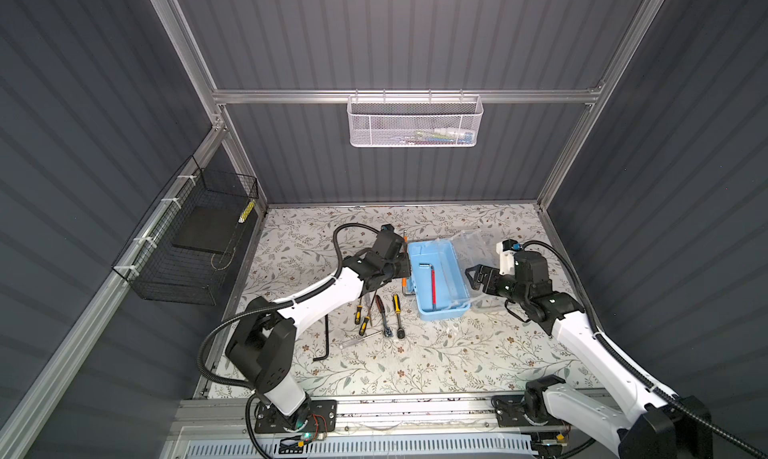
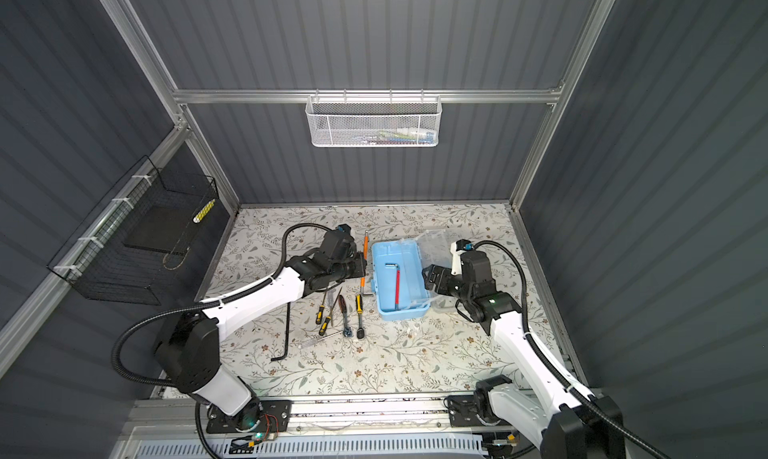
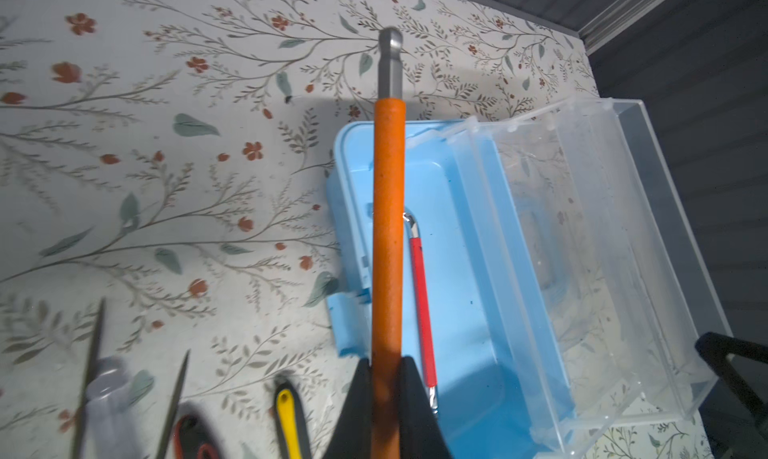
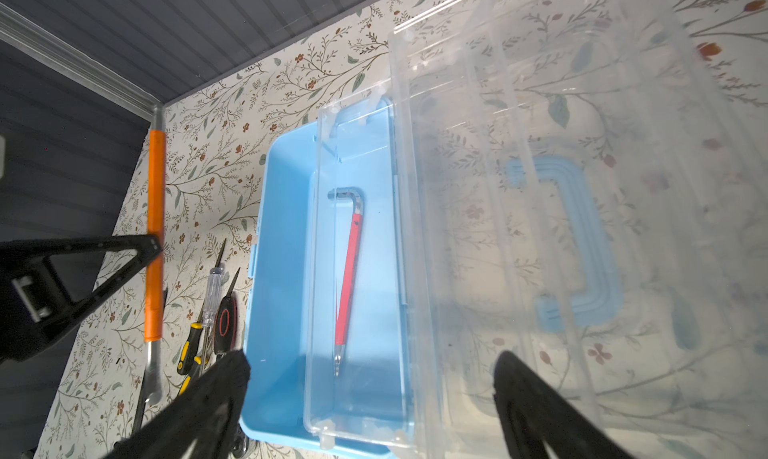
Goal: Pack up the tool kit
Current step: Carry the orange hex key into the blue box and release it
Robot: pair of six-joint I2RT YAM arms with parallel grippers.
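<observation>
My left gripper holds the orange-sleeved hex key. Next, it will carry the key inside, toward the box's lid, lower it onto the free bottom of the box beside the red-sleeved hex key (image 1: 425, 286) (image 3: 409, 299) and let it go.
The tool kit's light blue box (image 1: 446, 270) (image 2: 411, 270) stands open on the table, its clear lid (image 1: 473, 245) (image 4: 540, 187) folded back to the right. One red-sleeved hex key (image 1: 432, 284) (image 3: 422, 303) (image 4: 349, 278) lies inside. My left gripper (image 3: 387, 359) (image 1: 404, 266) is shut on an orange-sleeved hex key (image 3: 388, 228) (image 2: 365, 245), held lengthwise over the box's left rim. On the box's right side my right gripper (image 4: 371, 359) (image 1: 471, 276) is open, by the lid and gripping nothing. Screwdrivers (image 1: 358, 313), ratchets (image 1: 398, 311) and a black hex key (image 1: 326, 340) lie left of the box.
A white mesh basket (image 1: 414, 120) hangs on the back rail. A black wire basket (image 1: 195, 236) is fixed to the left wall. Grey walls close the table on three sides. A clear-handled screwdriver (image 1: 353, 344) lies near the front of the loose tools.
</observation>
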